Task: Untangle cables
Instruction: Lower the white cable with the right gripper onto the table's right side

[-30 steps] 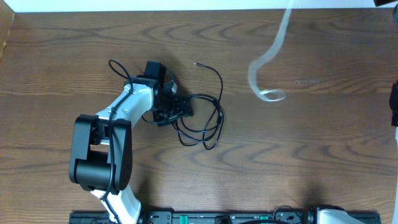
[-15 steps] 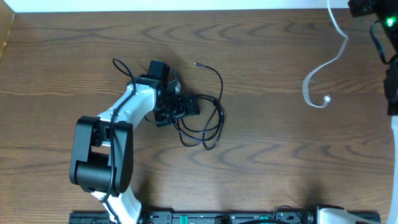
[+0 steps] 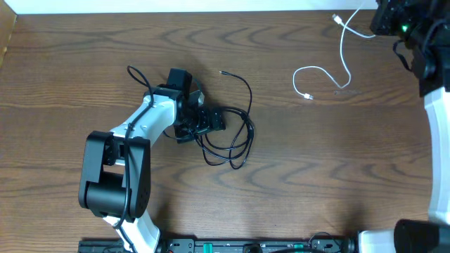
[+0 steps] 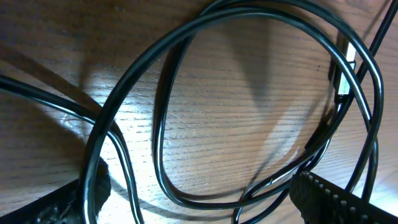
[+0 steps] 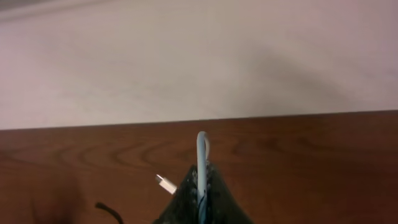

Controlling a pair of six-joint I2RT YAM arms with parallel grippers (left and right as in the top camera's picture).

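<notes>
The right gripper will next move back and down to release the cable, since tabletop clear of black loops lies below it, to its left in the overhead view.
Two black cables (image 3: 233,135) lie tangled in loops on the wooden table at centre left, and one thin plug end (image 3: 223,72) points up and left. My left gripper (image 3: 205,121) is low over the tangle and open. In the left wrist view its fingers (image 4: 205,208) straddle several black loops (image 4: 249,112). The white cable (image 3: 330,70) lies apart at the upper right, with a plug (image 3: 308,97) at its free end. My right gripper (image 3: 383,21) is shut on the white cable (image 5: 201,155) and holds it up at the table's far right corner.
The left arm's white and black body (image 3: 112,169) covers the table's left middle. The table's far edge meets a pale wall (image 3: 211,5). The right arm (image 3: 439,126) runs along the right edge. A black rail (image 3: 232,246) lines the front edge.
My right gripper has come into view at the top right, lowering the white cable it already held up. The cable now hangs in a thin loop. The left gripper shifted slightly right.
</notes>
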